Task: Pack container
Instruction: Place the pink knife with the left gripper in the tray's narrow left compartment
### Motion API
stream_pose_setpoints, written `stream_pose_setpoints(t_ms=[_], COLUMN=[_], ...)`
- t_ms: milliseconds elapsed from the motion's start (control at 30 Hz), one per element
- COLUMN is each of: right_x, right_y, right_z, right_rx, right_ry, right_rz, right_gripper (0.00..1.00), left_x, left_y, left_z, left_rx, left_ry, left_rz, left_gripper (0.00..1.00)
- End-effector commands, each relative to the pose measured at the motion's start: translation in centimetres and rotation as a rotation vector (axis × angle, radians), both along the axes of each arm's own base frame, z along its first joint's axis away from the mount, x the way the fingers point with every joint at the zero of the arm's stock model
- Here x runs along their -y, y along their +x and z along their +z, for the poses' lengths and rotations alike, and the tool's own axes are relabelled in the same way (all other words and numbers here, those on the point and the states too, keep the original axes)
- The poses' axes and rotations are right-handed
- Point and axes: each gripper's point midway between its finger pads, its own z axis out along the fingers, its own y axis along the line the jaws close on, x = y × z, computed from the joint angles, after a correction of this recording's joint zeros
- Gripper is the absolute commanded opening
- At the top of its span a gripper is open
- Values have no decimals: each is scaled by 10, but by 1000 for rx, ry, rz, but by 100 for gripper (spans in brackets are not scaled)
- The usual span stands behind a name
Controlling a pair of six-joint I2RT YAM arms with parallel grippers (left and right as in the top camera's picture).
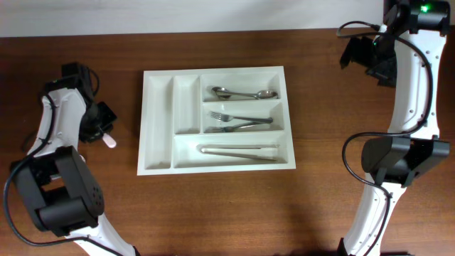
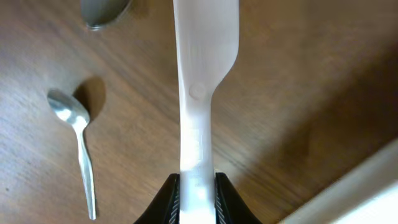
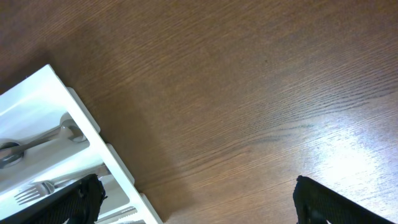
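The robot's left gripper will swing to the right in the overhead view next and turn the utensil (image 2: pixel 202 74) lengthwise, to lower it into the shorter upright section of the tray.
The white cutlery tray (image 1: pixel 158 121) lies mid-table, and its edge shows in the left wrist view (image 2: pixel 367 186) and the right wrist view (image 3: pixel 81 118). It holds spoons (image 1: pixel 242 93), forks (image 1: pixel 238 121) and long metal pieces (image 1: pixel 238 151). The two narrow upright compartments are empty. My left gripper (image 1: pixel 102 130) is left of the tray, shut on a white plastic utensil (image 2: pixel 202 74), whose tip shows in the overhead view (image 1: pixel 109 141). My right gripper (image 1: pixel 370 60) is open and empty above the table, right of the tray's far corner. Its fingers (image 3: pixel 196 196) are wide apart.
A small metal spoon (image 2: pixel 78 149) lies on the wooden table left of the held utensil. Another spoon's bowl (image 2: pixel 106 11) shows at the top edge. Both are hidden under the left arm in the overhead view.
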Motion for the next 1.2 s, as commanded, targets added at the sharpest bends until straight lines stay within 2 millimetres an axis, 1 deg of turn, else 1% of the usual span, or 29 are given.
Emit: stream_pose_setpoints(t_ms=[0, 67, 200, 367, 533, 667, 733, 867, 933, 967, 1067, 1167], right_x=[0, 0, 0, 0, 0, 0, 0, 0, 0, 0, 0, 0], right_y=[-1, -1, -1, -1, -1, -1, -1, -1, -1, -1, -1, -1], right_z=[7, 7, 7, 7, 7, 7, 7, 7, 7, 7, 7, 7], right_rx=[15, 15, 15, 15, 15, 15, 15, 15, 15, 15, 15, 15], right_ry=[5, 5, 5, 5, 5, 5, 5, 5, 5, 5, 5, 5], right_rz=[-8, -8, -8, -8, -8, -8, -8, -8, -8, -8, -8, -8], right_gripper=[99, 99, 99, 99, 99, 99, 99, 99, 99, 99, 99, 99], left_x=[19, 38, 81, 135, 179, 197, 201, 201, 201, 203, 207, 213], left_y=[21, 30, 47, 57, 65, 70, 70, 65, 61, 57, 53, 53], left_z=[16, 22, 35, 40, 41, 40, 36, 13, -1, -14, -28, -30], left_rx=[58, 92, 153, 180, 204, 225, 219, 154, 112, 77, 42, 43], left_ry=[-56, -102, -167, -155, -70, -51, -55, -76, -92, -109, -124, -122], left_rz=[-172, -266, -462, -646, -763, -774, -772, -734, -734, -735, -742, -757], left_gripper=[2, 2, 2, 2, 2, 2, 2, 2, 2, 2, 2, 2])
